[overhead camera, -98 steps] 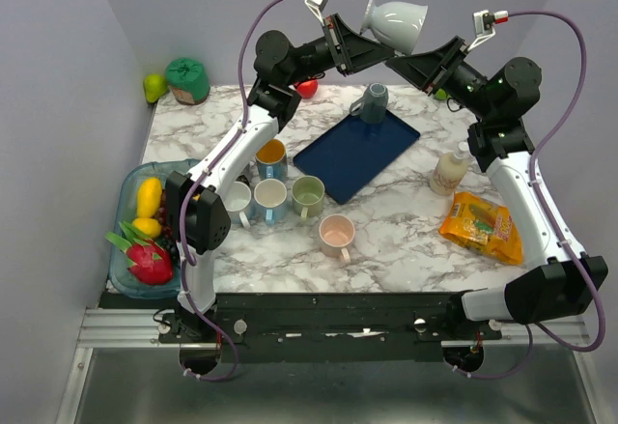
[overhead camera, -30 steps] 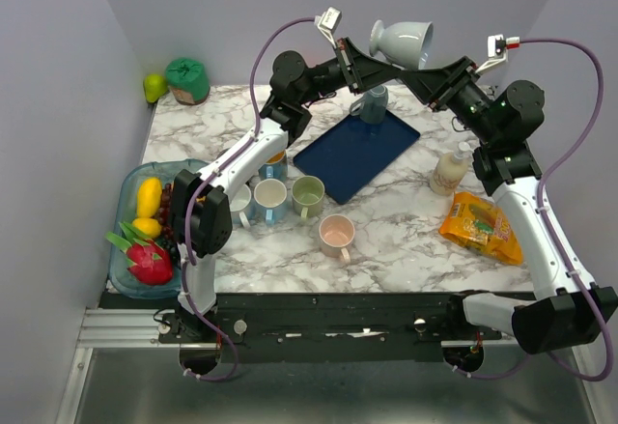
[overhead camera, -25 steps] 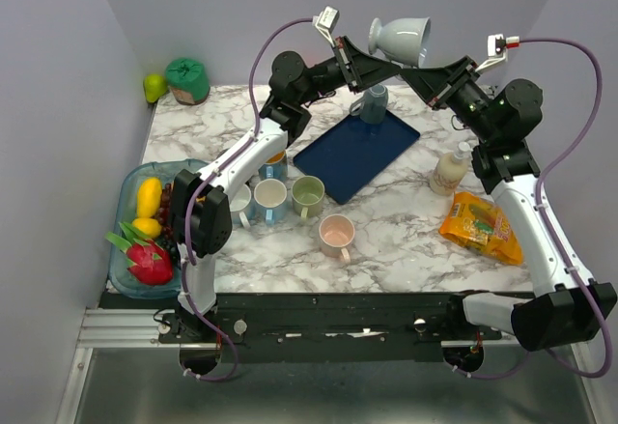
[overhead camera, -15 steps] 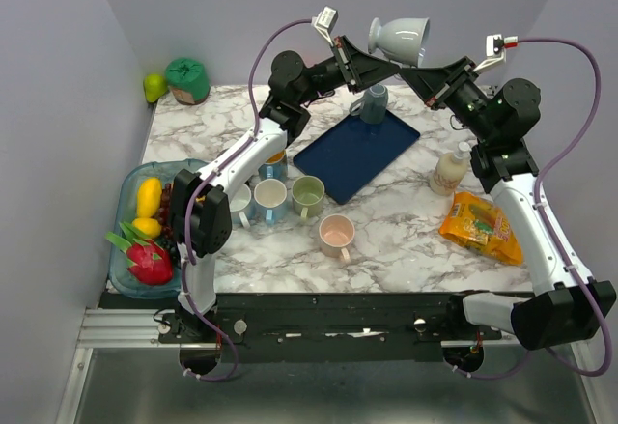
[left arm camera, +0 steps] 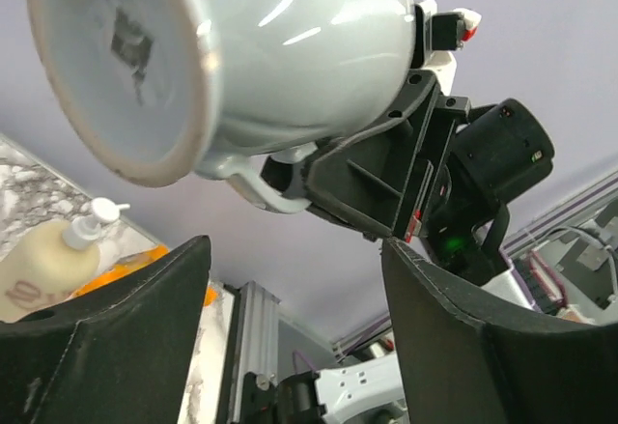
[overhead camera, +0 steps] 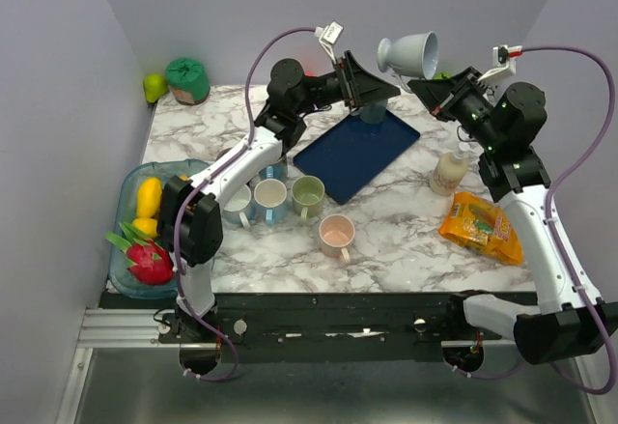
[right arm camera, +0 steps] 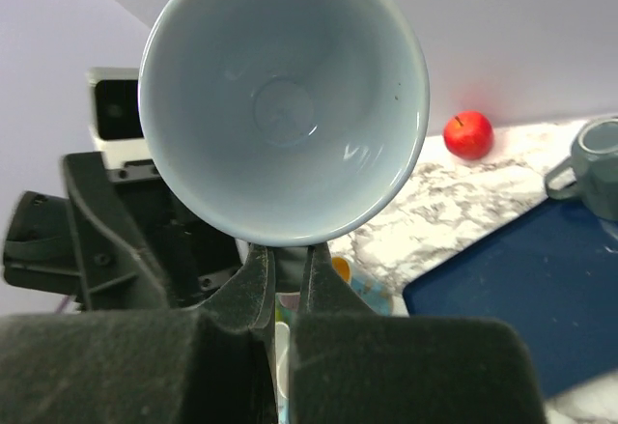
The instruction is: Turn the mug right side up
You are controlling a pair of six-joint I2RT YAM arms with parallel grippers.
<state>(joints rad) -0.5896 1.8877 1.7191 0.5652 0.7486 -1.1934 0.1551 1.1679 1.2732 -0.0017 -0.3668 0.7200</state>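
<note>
My right gripper is going to move down and back next to bare tabletop (overhead camera: pixel 294 250) beside the pink mug, turn the sideways grey mug upright, and then release it.
The pale grey mug (overhead camera: pixel 410 54) hangs high above the back of the table, on its side, with its foot toward the left arm. My right gripper (overhead camera: pixel 421 79) is shut on the mug's handle from below. In the right wrist view the mug's open mouth (right arm camera: pixel 285 96) faces the camera, and the right gripper (right arm camera: pixel 288 250) pinches just under its rim. My left gripper (overhead camera: pixel 384 89) stands open a little left of the mug, apart from it. In the left wrist view the mug's foot (left arm camera: pixel 116 57) sits above the open left gripper (left arm camera: pixel 293 250).
A navy tray (overhead camera: pixel 357 154) carries a grey-blue mug (overhead camera: pixel 372 105). Several mugs (overhead camera: pixel 270 197) and a pink mug (overhead camera: pixel 336 236) stand at centre left. A bottle (overhead camera: pixel 449 171) and an orange snack bag (overhead camera: pixel 480 226) lie right. A fruit bowl (overhead camera: pixel 130 178) sits at the left edge.
The left gripper has opened and let go of the mug's handle. The right gripper has shut on the handle and carries the mug slightly right.
</note>
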